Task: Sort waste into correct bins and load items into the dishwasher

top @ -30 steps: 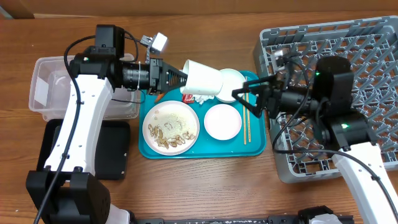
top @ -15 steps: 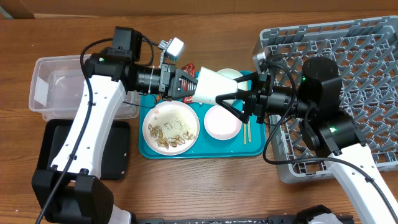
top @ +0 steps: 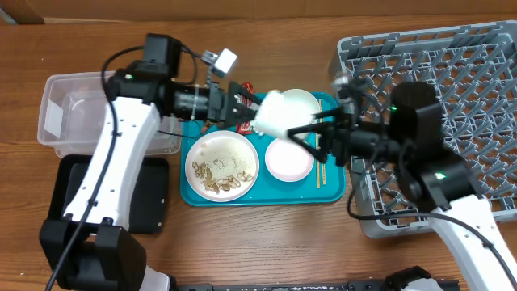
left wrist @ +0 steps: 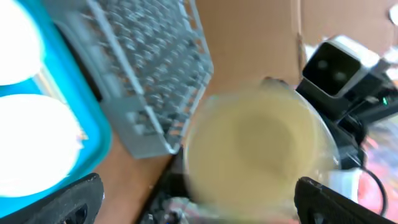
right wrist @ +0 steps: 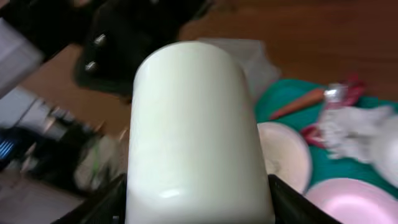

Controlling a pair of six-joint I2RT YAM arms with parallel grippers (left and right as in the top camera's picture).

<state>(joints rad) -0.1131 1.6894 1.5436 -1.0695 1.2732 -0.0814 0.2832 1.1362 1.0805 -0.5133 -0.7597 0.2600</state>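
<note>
My right gripper needs to carry the cup (top: pixel 271 115) away from my left gripper next and then lower it onto the empty wires of the dish rack.
A small white cup (top: pixel 271 115) hangs on its side above the teal tray (top: pixel 331 191). My right gripper (top: pixel 292 132) is shut on the cup (right wrist: pixel 198 130), and its fingers press both sides. My left gripper (top: pixel 246 111) stands open just left of it; in the left wrist view the cup's mouth (left wrist: pixel 258 149) sits ahead of the spread fingers (left wrist: pixel 78 200). On the tray lie a plate with beige scraps (top: pixel 222 166), two white bowls (top: pixel 289 158) (top: pixel 300 103), chopsticks (top: pixel 320 166), a red wrapper (top: pixel 246 86), a carrot piece (right wrist: pixel 297 102) and a tissue (right wrist: pixel 348 121).
The grey dish rack (top: pixel 452 65) fills the right side, under my right arm. The clear tub (top: pixel 73 113) sits at the far left, with the black tray (top: pixel 149 202) in front of it. A wooden table lies under everything.
My left gripper has opened and let go of the cup. My right gripper has closed round the cup, which has shifted a little to the right.
</note>
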